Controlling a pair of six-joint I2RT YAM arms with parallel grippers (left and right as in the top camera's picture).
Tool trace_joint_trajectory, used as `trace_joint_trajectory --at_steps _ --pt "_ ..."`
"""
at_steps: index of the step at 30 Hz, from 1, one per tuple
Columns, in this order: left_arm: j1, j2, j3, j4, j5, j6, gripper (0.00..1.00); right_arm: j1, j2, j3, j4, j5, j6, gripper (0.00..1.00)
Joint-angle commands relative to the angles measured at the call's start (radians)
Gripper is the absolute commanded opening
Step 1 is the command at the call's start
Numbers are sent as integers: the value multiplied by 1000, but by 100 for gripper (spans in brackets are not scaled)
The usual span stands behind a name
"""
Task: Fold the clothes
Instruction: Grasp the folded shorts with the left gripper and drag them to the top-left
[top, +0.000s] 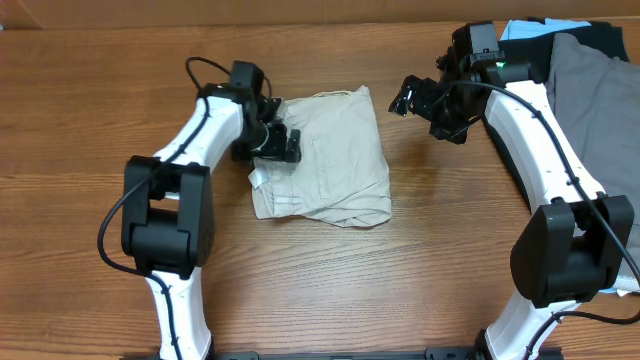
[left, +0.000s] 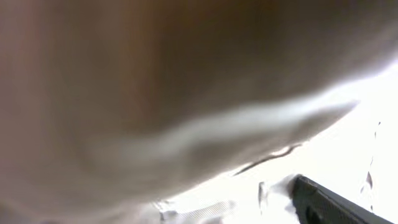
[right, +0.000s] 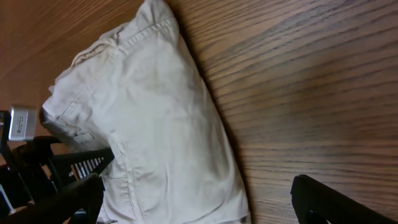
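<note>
My left gripper will next push a little farther into the folded cloth, toward my right gripper, and then close its fingers.
The beige khaki shorts lie folded into a compact bundle in the middle of the wooden table; they also show in the right wrist view. My left gripper sits low at the bundle's left edge, pressed into the cloth. In the left wrist view blurred beige fabric fills the frame and only one finger shows, set wide, so the jaws look open. My right gripper hangs open and empty above bare table just right of the shorts, its fingers spread wide.
A grey garment lies at the back right, with a black garment and a light blue item behind it. The wooden table extends in front of the shorts. The left gripper's black body shows in the right wrist view.
</note>
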Motion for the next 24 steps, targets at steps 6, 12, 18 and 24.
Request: trace_joint_trajectory --at_steps 6,12,18,24 --pt "-53 18 -76 54 -108 -133 15 -1 -9 10 2 16 -11 100" --pt "-20 18 -74 84 -106 -225 4 -1 -9 10 -8 51 -11 100" --pt "132 18 -69 82 -90 -342 4 -1 -9 10 -18 77 -11 100" --pt "379 18 -69 109 -50 -435 4 -1 -8 10 -8 77 -11 100"
